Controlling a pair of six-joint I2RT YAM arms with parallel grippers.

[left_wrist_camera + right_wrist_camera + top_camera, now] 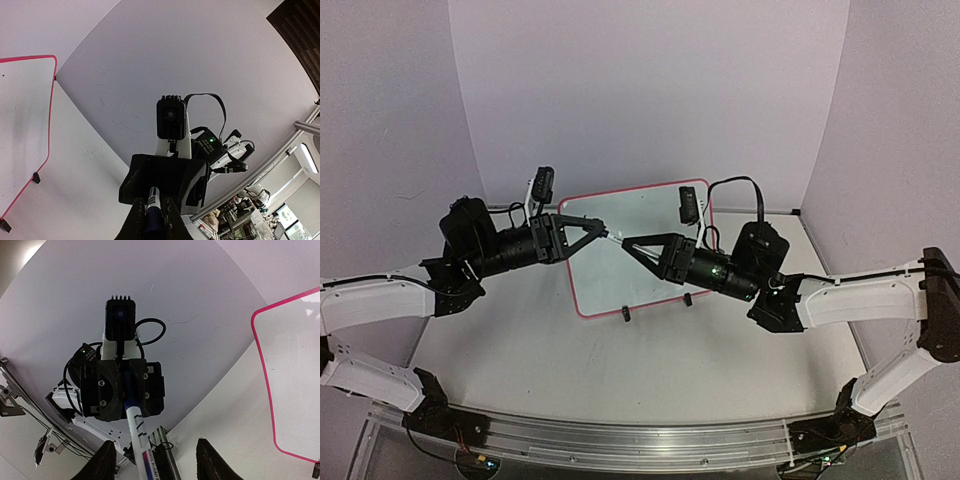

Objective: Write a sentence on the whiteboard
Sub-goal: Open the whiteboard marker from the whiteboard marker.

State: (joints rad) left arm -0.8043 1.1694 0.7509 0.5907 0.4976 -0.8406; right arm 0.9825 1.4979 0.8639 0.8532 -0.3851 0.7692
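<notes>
My left gripper holds the blue end and should pull to its left in the top view, lower and release it, since clear table by the whiteboard lies down there.
The whiteboard (640, 250), red-bordered, leans upright at the table's centre; no sentence is in view on it. It also shows in the left wrist view as the whiteboard (20, 125) and at the right edge of the right wrist view as the whiteboard (295, 380). In front of it the two grippers meet tip to tip. My left gripper (604, 232) (153, 200) is shut on the blue end of a white marker (614, 238) (151, 215). The marker (136, 430) reaches between the fingers of my right gripper (626, 243) (155, 462), which stand apart and do not touch it.
Two black clip feet (625, 315) (687, 299) hold the board up. An aluminium rail (620, 440) runs along the near table edge between the arm bases. Pale walls close in the back and both sides.
</notes>
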